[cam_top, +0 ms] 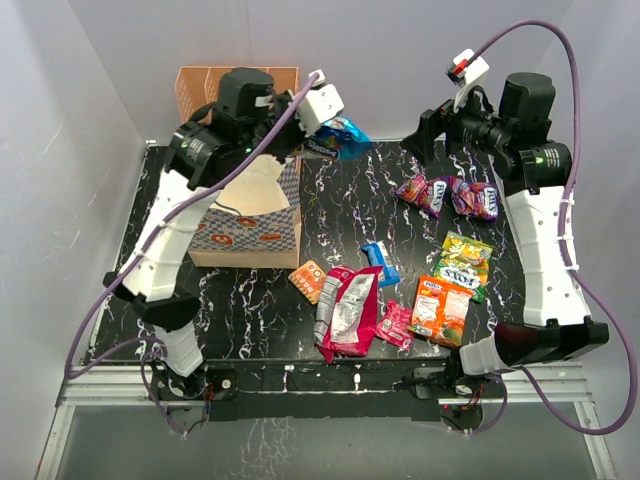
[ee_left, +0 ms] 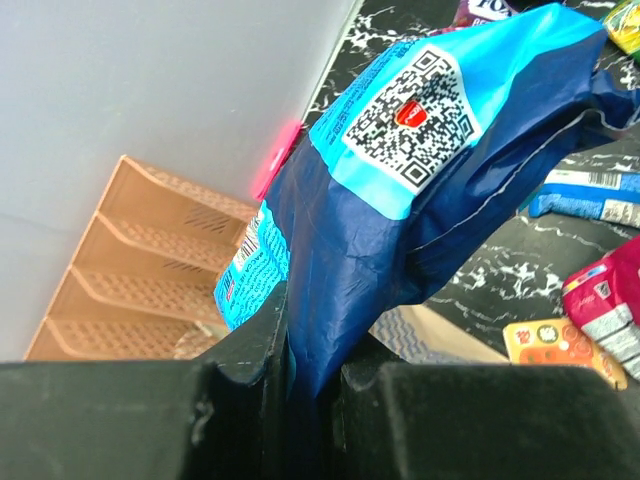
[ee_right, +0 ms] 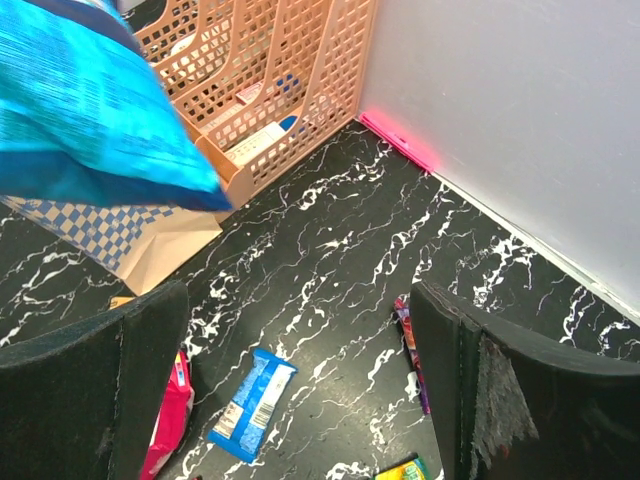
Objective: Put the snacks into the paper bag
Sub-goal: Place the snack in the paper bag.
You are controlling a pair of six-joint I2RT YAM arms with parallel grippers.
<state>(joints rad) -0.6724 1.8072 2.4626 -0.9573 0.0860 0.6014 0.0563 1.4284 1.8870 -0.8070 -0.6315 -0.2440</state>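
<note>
Next, my left gripper carries the packet over, goes down inside the bag's opening and releases it, since that opening lies below and left in the top view.
My left gripper is shut on a blue snack packet, holding it in the air just right of the paper bag. In the left wrist view the packet is pinched between the jaws. My right gripper hangs open and empty above the table's back right, its fingers wide apart. On the table lie two purple packets, a green-yellow one, an orange one, a small pink one, a magenta-silver one and a small blue one.
A peach perforated file rack stands behind the bag against the back wall. A small orange packet lies by the bag's front corner. White walls close in the table on the left, back and right.
</note>
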